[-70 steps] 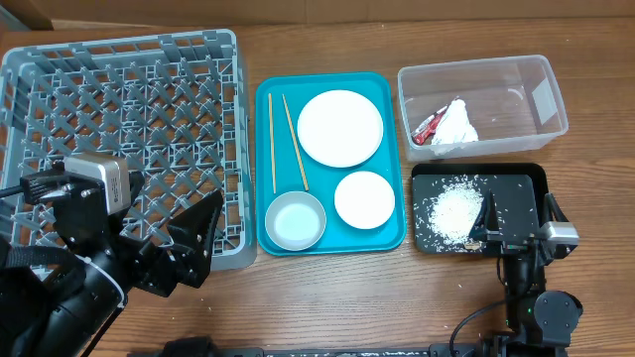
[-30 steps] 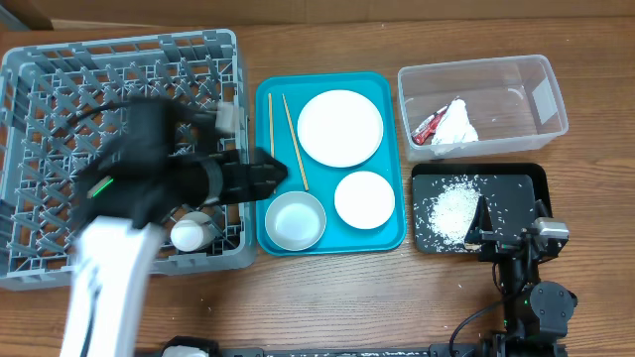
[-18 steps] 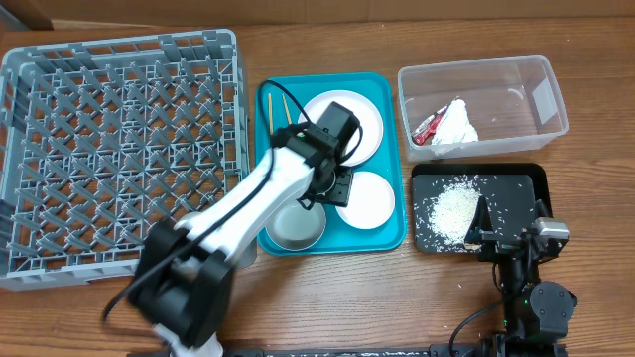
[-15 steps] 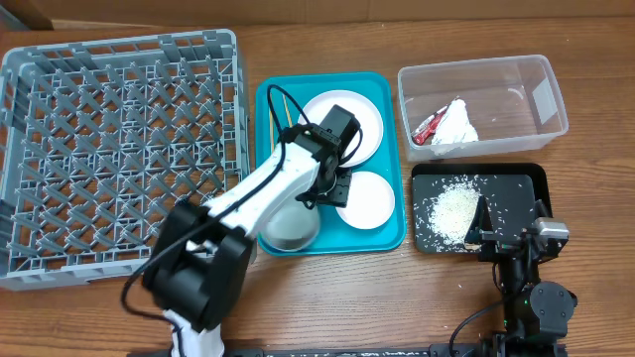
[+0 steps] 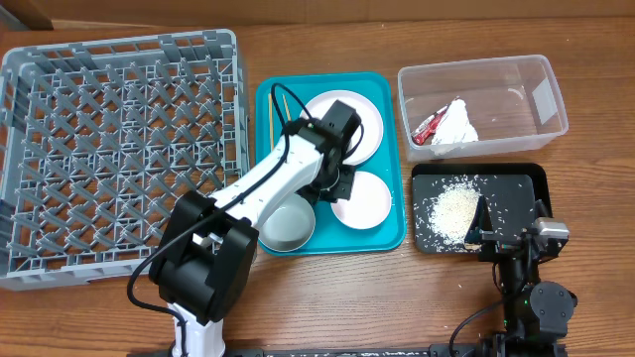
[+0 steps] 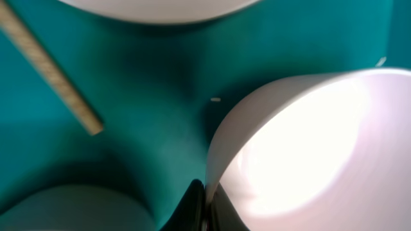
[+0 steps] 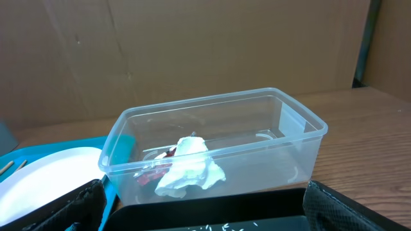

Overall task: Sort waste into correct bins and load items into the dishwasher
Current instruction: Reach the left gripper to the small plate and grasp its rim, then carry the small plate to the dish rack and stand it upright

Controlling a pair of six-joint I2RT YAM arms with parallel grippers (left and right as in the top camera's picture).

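My left gripper should next rise, carry the small white bowl to the middle of the grey dishwasher rack [image 5: 127, 145], tip it sideways, lower it and let go, since the rack's middle is empty.
My left gripper [image 5: 335, 184] reaches over the teal tray and is shut on the left rim of a small white bowl [image 5: 361, 200]; in the left wrist view the black jaws [image 6: 207, 194] pinch the bowl's [image 6: 308, 147] thin wall. A second bowl [image 5: 284, 224] sits beside it, the white plate [image 5: 347, 121] lies behind, partly under the arm, and the chopsticks [image 5: 272, 139] lie at the tray's left. My right gripper [image 5: 511, 234] stands open at the near edge of the black tray [image 5: 526, 188], which holds the rice [image 5: 451, 210].
The grey dishwasher rack [image 5: 119, 149] fills the left side. The clear tub [image 5: 526, 94] at the back right holds the red wrapper [image 5: 429, 127] and the white tissue [image 5: 457, 123]. The teal tray [image 5: 389, 233] lies between rack and bins.
My left arm swung from above the rack across to the teal tray, and its jaws closed on the small bowl's rim. The right arm has stayed put.
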